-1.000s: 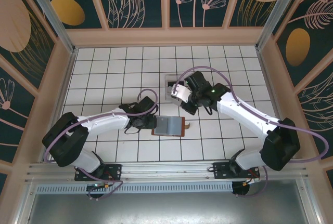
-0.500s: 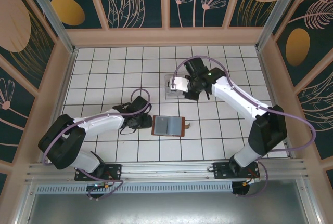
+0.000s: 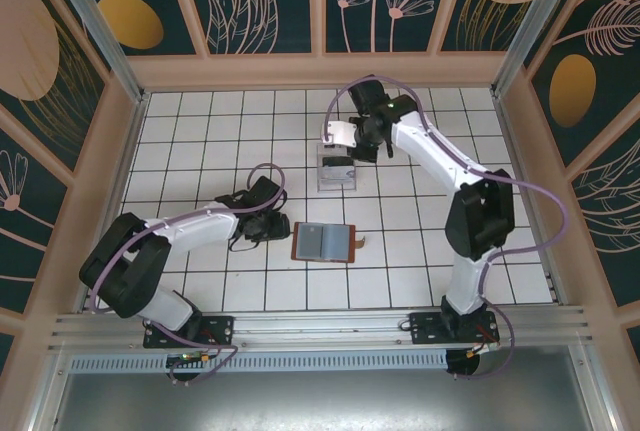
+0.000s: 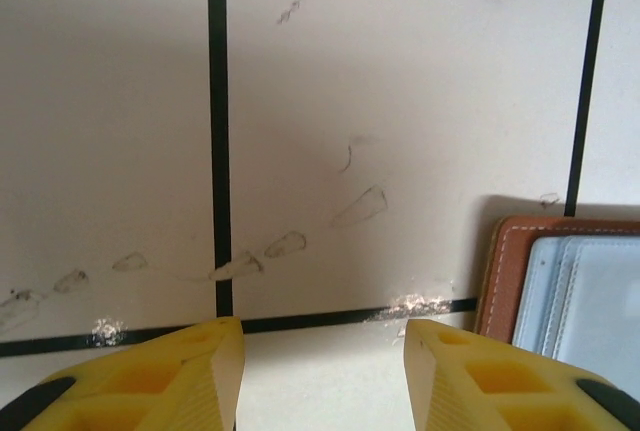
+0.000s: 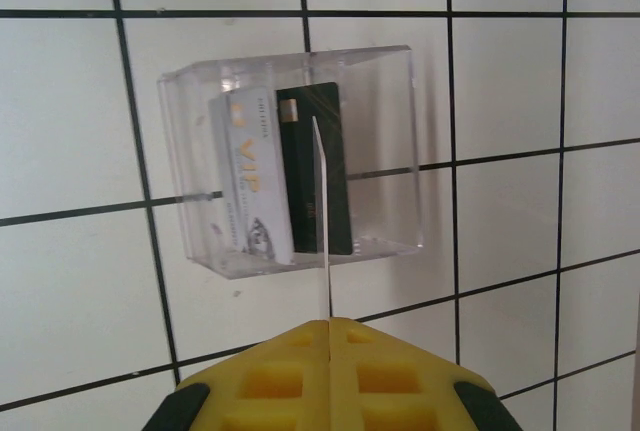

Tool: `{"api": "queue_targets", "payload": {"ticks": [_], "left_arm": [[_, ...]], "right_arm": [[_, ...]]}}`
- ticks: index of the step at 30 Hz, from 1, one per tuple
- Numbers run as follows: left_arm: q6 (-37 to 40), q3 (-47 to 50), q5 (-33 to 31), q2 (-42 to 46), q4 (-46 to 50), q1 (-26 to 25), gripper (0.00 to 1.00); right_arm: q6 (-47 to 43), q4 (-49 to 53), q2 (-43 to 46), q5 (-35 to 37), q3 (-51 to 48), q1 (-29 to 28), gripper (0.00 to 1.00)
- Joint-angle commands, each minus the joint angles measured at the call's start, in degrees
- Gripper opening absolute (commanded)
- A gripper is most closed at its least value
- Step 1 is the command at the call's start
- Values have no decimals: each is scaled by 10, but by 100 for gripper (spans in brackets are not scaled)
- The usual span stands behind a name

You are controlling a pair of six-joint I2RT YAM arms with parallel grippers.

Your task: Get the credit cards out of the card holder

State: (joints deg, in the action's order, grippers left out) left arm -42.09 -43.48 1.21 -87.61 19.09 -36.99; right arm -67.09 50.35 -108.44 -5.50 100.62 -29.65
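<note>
My right gripper is still short of the stand's empty far slot (image 3: 331, 150) (image 5: 383, 156) and will next move over it and lower to release the pale card, as nearer slots hold cards.
The brown card holder (image 3: 322, 242) lies open on the tiles, its grey-blue pockets (image 4: 590, 301) facing up. My left gripper (image 3: 274, 227) sits low just left of it, open (image 4: 322, 336), with bare tile between the fingers. My right gripper (image 3: 352, 137) is shut (image 5: 328, 323) on a pale credit card (image 5: 320, 211), seen edge-on, held above a clear acrylic stand (image 5: 390, 151). Inside that stand are a white VIP card (image 5: 250, 181) and a dark card (image 5: 338, 191). In the top view the held card (image 3: 337, 134) shows white, just behind the stand (image 3: 336, 171).
The tiled table (image 3: 220, 131) is walled by a wooden frame with patterned panels. The wallet's small strap tab (image 3: 361, 242) sticks out to its right. Scuff marks (image 4: 290, 243) mark the tile ahead of the left gripper.
The right gripper has carried the card away from the wallet, toward the back, to above the acrylic stand. The left gripper has drawn back a little leftward off the wallet.
</note>
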Motion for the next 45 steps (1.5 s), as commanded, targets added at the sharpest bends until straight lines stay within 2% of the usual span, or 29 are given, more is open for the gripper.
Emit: {"api": "queue_targets", "payload": {"ticks": [1,8,27,36,43,45], "left_arm": [[17,-20,3,-15,2,7,47],[21,-40,6,-40,2,10,47],[18,-50,6,-62,5,11,46],[17,-49,7,-67,6,10,46],[15,-50,10,-69,7,11,46],[15,-51,9,-70,7,11,46]], "right_arm": [[-25,49,-43,-11,60,8,0],[-41,88,-112,-19,149,16,0],[-62,133,-224,-47,260,17,0],[-59,145,-246,-61,266,14,0],[-59,136,-262,-41,268,11,0],[-59,129,-265,-37,269,11,5]]}}
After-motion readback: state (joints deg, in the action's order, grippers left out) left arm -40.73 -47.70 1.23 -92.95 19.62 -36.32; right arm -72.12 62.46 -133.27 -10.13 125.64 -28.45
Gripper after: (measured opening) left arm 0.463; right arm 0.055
